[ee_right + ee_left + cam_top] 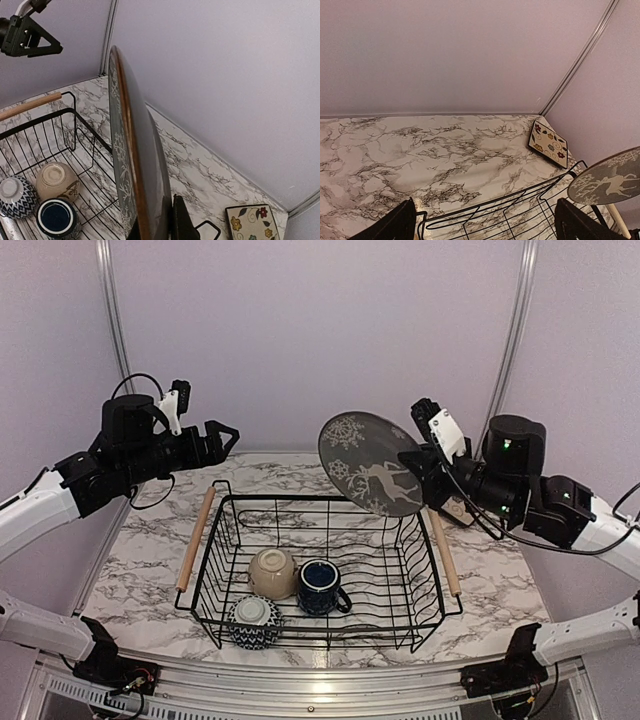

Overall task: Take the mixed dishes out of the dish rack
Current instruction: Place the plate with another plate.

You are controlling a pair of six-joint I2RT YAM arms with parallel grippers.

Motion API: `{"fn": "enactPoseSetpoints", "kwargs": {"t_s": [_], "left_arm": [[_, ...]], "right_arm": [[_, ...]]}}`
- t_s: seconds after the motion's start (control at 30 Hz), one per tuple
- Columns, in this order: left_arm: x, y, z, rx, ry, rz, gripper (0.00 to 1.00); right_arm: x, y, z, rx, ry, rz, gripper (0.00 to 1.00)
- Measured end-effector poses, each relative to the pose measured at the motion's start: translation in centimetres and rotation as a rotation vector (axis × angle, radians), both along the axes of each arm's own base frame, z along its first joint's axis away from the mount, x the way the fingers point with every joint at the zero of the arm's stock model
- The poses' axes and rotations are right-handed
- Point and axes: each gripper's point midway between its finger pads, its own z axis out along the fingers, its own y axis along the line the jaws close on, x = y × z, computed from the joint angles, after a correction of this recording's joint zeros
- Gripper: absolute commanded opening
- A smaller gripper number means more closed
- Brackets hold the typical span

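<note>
The floral plate [457,510] is outside the rack [300,498], so my right gripper will move right in the top view and down, tilt the grey plate flat onto the floral plate, then let go of the grey plate.
My right gripper [415,475] is shut on the rim of the round grey plate with the white deer motif [372,462] and holds it on edge in the air over the rack's back right corner. In the right wrist view the plate [140,165] stands between my fingers [182,222]. The black wire dish rack [300,498] holds the beige bowl [272,572], the dark blue mug [320,586] and the small patterned bowl [254,621]. The square floral plate [549,144] lies on the table at the back right. My left gripper [225,440] is open and empty, high over the rack's back left.
The rack's wooden handles [195,538] run along its left and right sides. The marble table [420,150] meets the wall close behind the rack. The floral plate also shows in the right wrist view [252,222], in the corner by the wall post.
</note>
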Motion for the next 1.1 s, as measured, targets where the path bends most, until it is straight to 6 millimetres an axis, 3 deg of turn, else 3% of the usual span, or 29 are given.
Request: {"fn": "enactPoseSetpoints", "kwargs": {"t_s": [0.17, 0.3, 0.5, 0.67, 0.87, 1.1], "left_arm": [[0.0, 0.0, 0.0, -0.009, 0.005, 0.000, 0.99], [-0.1, 0.0, 0.1, -0.015, 0.007, 0.001, 0.99], [-0.1, 0.0, 0.2, -0.020, 0.008, 0.001, 0.99], [-0.1, 0.0, 0.2, -0.022, 0.008, -0.001, 0.99], [-0.1, 0.0, 0.2, -0.022, 0.009, 0.000, 0.99], [-0.2, 0.0, 0.3, -0.027, 0.007, 0.000, 0.99]], "right_arm": [[2.5, -1.1, -0.1, 0.280, 0.157, -0.031, 0.00], [4.7, -2.8, -1.7, 0.526, 0.326, -0.065, 0.00], [8.2, -8.0, -5.8, 0.985, 0.632, -0.209, 0.00], [9.8, -11.2, -7.1, 1.262, 0.769, -0.323, 0.00], [10.8, -15.8, -6.9, 1.558, 0.751, -0.458, 0.00], [11.7, -22.4, -9.4, 1.774, 0.621, -0.726, 0.00]]}}
